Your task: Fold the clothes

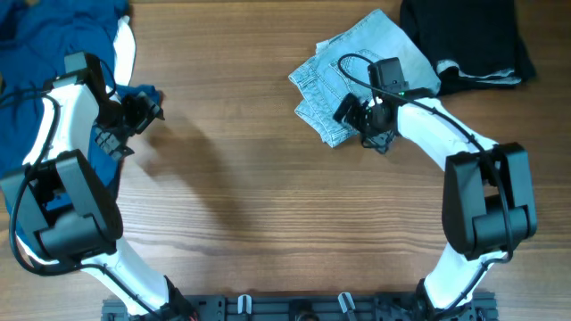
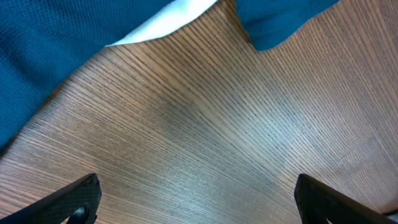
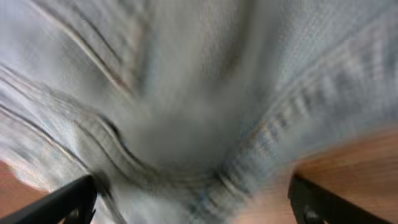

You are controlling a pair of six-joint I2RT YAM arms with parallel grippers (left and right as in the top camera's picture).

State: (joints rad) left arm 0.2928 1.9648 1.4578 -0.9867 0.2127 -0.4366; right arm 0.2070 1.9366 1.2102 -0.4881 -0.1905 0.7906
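Note:
The denim's near edge (image 3: 202, 177) is below and outward of my right gripper's open fingers, so I will gently move that gripper outward and slightly down onto it next and close it.
The pale blue denim shorts (image 1: 357, 67) lie folded into a compact bundle at the table's back right. My right gripper (image 1: 368, 120) is open at the bundle's near edge; in the right wrist view the blurred denim (image 3: 186, 93) fills the frame between the spread fingers (image 3: 193, 205). My left gripper (image 1: 141, 111) is open and empty over bare wood at the left, next to a dark blue garment (image 1: 53, 36). In the left wrist view the fingers (image 2: 199, 199) are wide apart above the wood, with the blue garment (image 2: 56, 50) beyond.
A black garment (image 1: 464, 36) with a pale strip along its near edge lies at the back right, beside the shorts. The blue garment with a white lining (image 1: 125, 53) covers the back left corner. Wooden tabletop (image 1: 268, 196) lies between the arms.

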